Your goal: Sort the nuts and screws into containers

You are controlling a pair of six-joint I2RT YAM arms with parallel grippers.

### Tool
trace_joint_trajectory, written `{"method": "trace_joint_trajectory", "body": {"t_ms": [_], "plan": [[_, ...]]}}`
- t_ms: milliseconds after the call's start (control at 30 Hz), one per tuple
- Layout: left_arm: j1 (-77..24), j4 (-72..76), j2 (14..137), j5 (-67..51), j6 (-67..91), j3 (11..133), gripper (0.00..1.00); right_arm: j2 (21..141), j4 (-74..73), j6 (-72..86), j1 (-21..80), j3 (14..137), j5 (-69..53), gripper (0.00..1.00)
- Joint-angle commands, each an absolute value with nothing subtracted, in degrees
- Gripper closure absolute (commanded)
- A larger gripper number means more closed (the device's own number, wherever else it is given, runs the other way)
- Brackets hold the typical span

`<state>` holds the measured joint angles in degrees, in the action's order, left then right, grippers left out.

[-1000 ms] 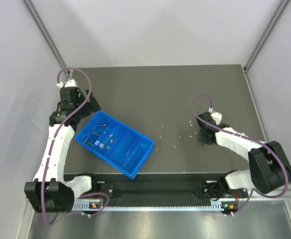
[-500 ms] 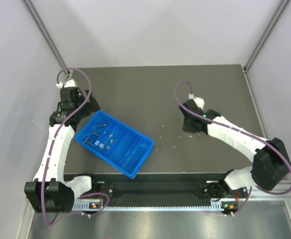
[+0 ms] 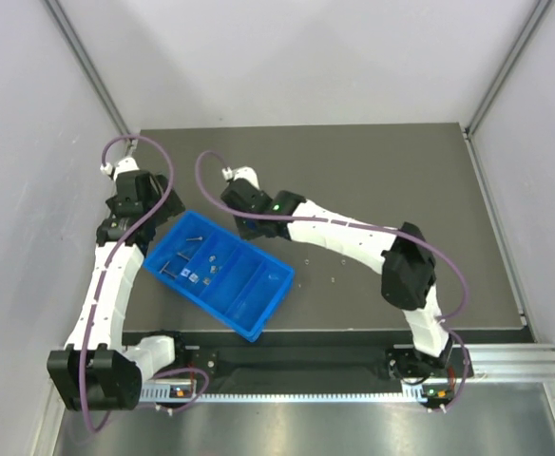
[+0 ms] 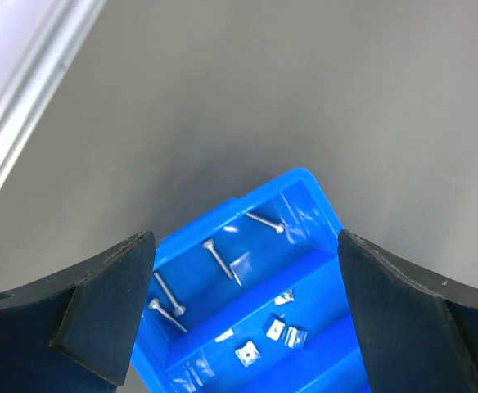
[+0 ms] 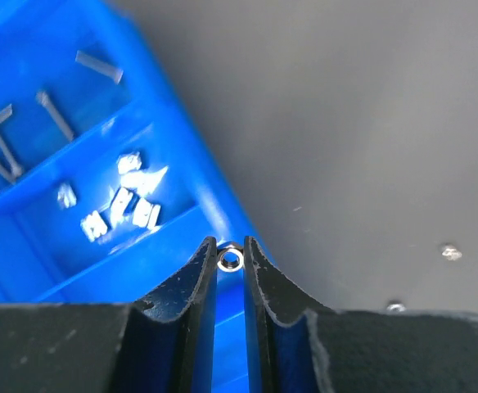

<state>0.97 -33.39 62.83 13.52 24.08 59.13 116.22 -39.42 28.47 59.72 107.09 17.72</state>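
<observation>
My right gripper moves back over the empty section of the tray beside the square nuts next. It lets go of this round nut separately there, since that section is back from the gripper.
The blue tray [image 3: 251, 302] lies at an angle at front left of the table. Several screws [image 4: 220, 260] lie in its end compartment and several nuts [image 4: 276, 330] in the one beside it. My right gripper [image 3: 249, 226] reaches across to the tray's far long edge. It is shut on a small silver nut [image 5: 230, 260], held at the fingertips just above the tray's rim [image 5: 223, 214]. My left gripper [image 3: 161, 211] hovers open and empty above the tray's screw end [image 4: 304, 196], its fingers [image 4: 100, 303] wide apart.
A few loose silver pieces lie on the dark table right of the tray [image 3: 308, 258] [image 3: 332, 279]; two show in the right wrist view [image 5: 450, 252] [image 5: 395, 307]. White walls and metal posts enclose the table.
My right arm has swung from the table's right side leftward to the tray's far edge, carrying the nut. My left arm has barely moved.
</observation>
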Motion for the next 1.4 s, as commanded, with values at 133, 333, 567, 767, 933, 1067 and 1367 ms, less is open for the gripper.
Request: {"method": "trace_joint_trajectory", "body": {"t_ms": [133,333,567,767,933,1067,1367], "plan": [[0.97,-30.76,60.56,17.40,23.91,58.62,0.02,116.90,-42.28,26.63,62.84,108.46,15.91,0.94],[0.88,-30.94,60.47,16.70,23.91,58.62,0.02,116.80,-39.99,27.07,63.46,104.24,13.36,0.94],[0.97,-31.20,60.38,16.61,23.82,58.45,0.02,117.42,-38.94,26.81,63.98,105.47,11.96,0.82],[0.88,-31.20,60.38,16.43,23.64,58.19,0.02,115.50,-38.84,25.40,63.99,106.95,9.67,0.39],[0.88,-31.20,60.29,15.65,23.47,58.01,0.02,109.44,-39.38,25.84,60.83,106.44,8.26,0.31],[0.88,-31.20,60.21,15.12,23.38,57.83,0.02,100.66,-39.55,28.12,55.47,97.95,11.67,0.30],[0.88,-31.46,60.55,13.98,23.38,57.92,0.02,79.47,-36.05,32.43,35.17,63.95,18.36,0.31]]}}
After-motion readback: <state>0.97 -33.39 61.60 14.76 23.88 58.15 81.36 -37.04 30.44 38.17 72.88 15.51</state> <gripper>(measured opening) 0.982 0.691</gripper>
